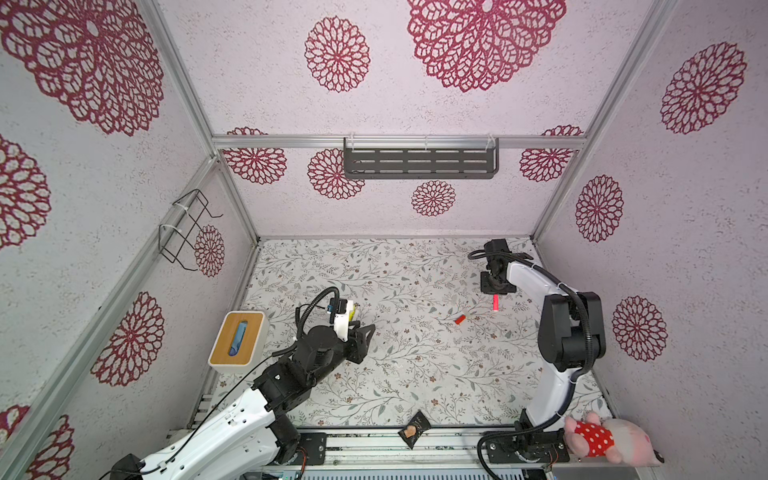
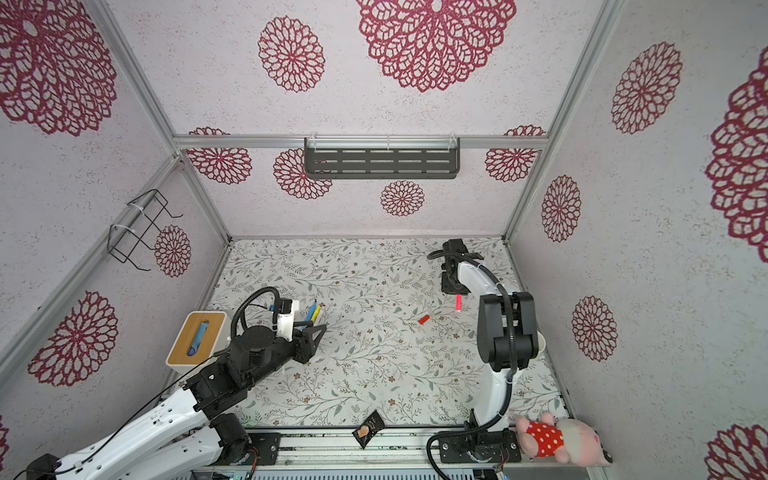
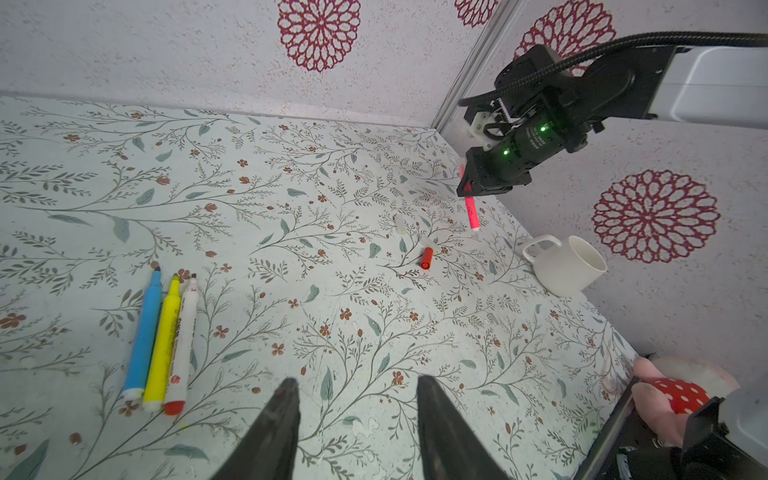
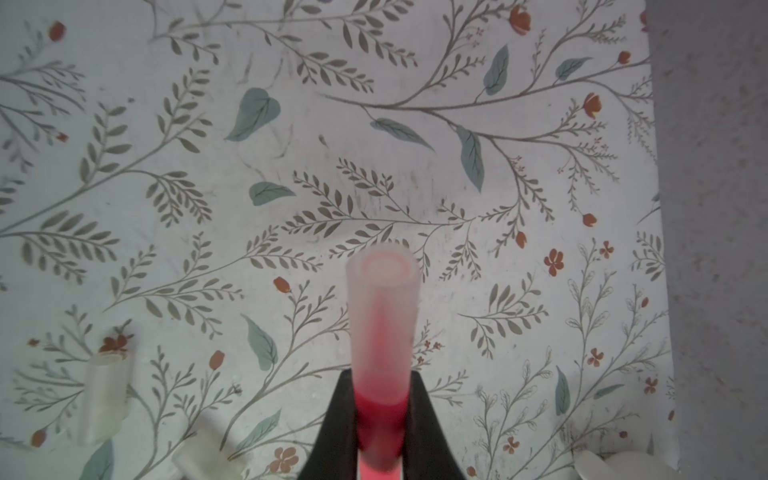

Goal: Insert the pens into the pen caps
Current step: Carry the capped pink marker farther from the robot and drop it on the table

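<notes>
My right gripper goes down and releases the pink pen (image 1: pixel 495 302) on the empty tabletop beneath it next, since the frosted clear cap already sits on the pink pen's loose end.
My right gripper (image 4: pixel 380 399) is shut on the pink pen (image 4: pixel 380 419) and holds it above the table; a frosted clear cap (image 4: pixel 382 307) sits on the pen's free end. In both top views the pink pen (image 1: pixel 495 302) hangs below that gripper. A red-orange cap (image 3: pixel 426 258) and two clear pen caps (image 3: pixel 400 224) (image 3: pixel 427 242) lie on the table near it. The blue pen (image 3: pixel 145 332), the yellow pen (image 3: pixel 163 340) and a white pen with a red end (image 3: pixel 181 345) lie side by side. Beside them my left gripper (image 3: pixel 357 382) stands open with nothing between its fingers.
A white mug (image 3: pixel 569 266) stands upright by the right wall. A wood-topped white box (image 1: pixel 237 340) stands at the left edge. At the front edge are a dark packet (image 1: pixel 413 428) and a plush pig (image 1: pixel 602 436).
</notes>
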